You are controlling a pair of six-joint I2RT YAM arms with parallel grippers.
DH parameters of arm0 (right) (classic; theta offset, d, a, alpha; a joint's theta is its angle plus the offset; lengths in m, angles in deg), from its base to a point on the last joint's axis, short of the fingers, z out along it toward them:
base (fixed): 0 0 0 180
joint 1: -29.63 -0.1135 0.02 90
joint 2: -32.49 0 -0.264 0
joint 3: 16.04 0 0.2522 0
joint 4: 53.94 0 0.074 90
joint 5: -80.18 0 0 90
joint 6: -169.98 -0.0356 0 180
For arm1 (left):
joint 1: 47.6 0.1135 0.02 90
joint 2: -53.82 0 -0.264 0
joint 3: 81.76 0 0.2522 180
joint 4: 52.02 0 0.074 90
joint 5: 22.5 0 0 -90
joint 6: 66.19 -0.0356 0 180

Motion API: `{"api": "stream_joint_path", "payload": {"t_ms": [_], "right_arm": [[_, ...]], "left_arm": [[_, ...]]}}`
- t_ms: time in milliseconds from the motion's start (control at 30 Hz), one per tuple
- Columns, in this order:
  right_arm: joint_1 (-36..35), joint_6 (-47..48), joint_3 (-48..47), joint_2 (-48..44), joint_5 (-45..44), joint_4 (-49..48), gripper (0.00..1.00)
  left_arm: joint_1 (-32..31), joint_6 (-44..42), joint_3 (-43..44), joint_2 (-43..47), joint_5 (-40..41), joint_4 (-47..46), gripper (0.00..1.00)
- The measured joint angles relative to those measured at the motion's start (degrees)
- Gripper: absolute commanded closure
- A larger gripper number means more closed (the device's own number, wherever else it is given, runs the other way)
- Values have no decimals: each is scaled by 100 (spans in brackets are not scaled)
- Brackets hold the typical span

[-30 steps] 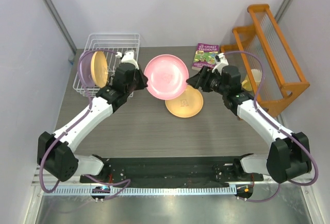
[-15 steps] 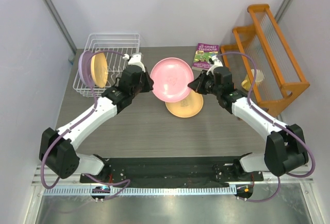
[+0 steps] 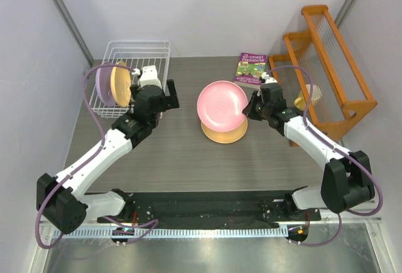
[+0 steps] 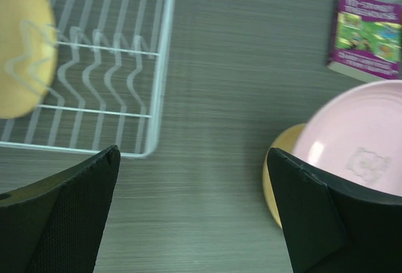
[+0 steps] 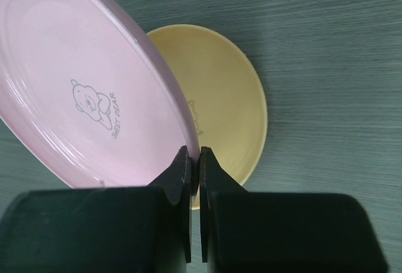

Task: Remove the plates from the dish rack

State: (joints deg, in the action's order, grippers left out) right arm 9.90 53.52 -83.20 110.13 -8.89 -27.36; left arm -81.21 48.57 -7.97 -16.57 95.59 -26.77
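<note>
The racked orange-yellow plate's near rim (image 3: pixel 123 104) (image 4: pixel 17 113) gets my left gripper next, which swings to the left in the top view onto it, since this plate stands closer than the lilac one.
The pink plate (image 3: pixel 222 101) (image 5: pixel 81 85) hangs tilted over an orange-yellow plate (image 3: pixel 224 132) (image 5: pixel 223 97) that lies flat on the table. My right gripper (image 3: pixel 249 107) (image 5: pixel 195 159) is shut on the pink plate's right rim. Beside the white wire dish rack (image 3: pixel 139 49) (image 4: pixel 157 66), my left gripper (image 3: pixel 168 93) (image 4: pixel 191 223) stands wide open with only bare table between its fingers. In the rack, a lilac plate (image 3: pixel 102 86) and another orange-yellow plate (image 3: pixel 120 83) (image 4: pixel 22 47) stand on edge. The left wrist view also catches the pink plate (image 4: pixel 358 141) at its right edge.
A purple book (image 3: pixel 251 68) (image 4: pixel 367 34) lies at the back of the table. An orange wooden shelf rack (image 3: pixel 333 66) stands along the right side, just behind my right arm.
My left gripper has opened, let go of the pink plate and drawn back toward the rack. My right gripper has shut on the plate's rim and carried it right, over the yellow plate.
</note>
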Motion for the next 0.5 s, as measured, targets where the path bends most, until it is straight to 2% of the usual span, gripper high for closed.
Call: {"api": "stream_joint_path", "payload": {"t_ms": [200, 367, 500], "right_arm": [[505, 44, -164, 496, 339, 254, 97], [750, 39, -170, 876, 719, 400, 96], [754, 42, -249, 1034, 1021, 472, 89]], "left_arm": [[0, -726, -339, 568, 1331, -26, 1], [2, -1231, -634, 828, 2140, -225, 1], [7, -1707, -804, 835, 2671, -505, 1]]}}
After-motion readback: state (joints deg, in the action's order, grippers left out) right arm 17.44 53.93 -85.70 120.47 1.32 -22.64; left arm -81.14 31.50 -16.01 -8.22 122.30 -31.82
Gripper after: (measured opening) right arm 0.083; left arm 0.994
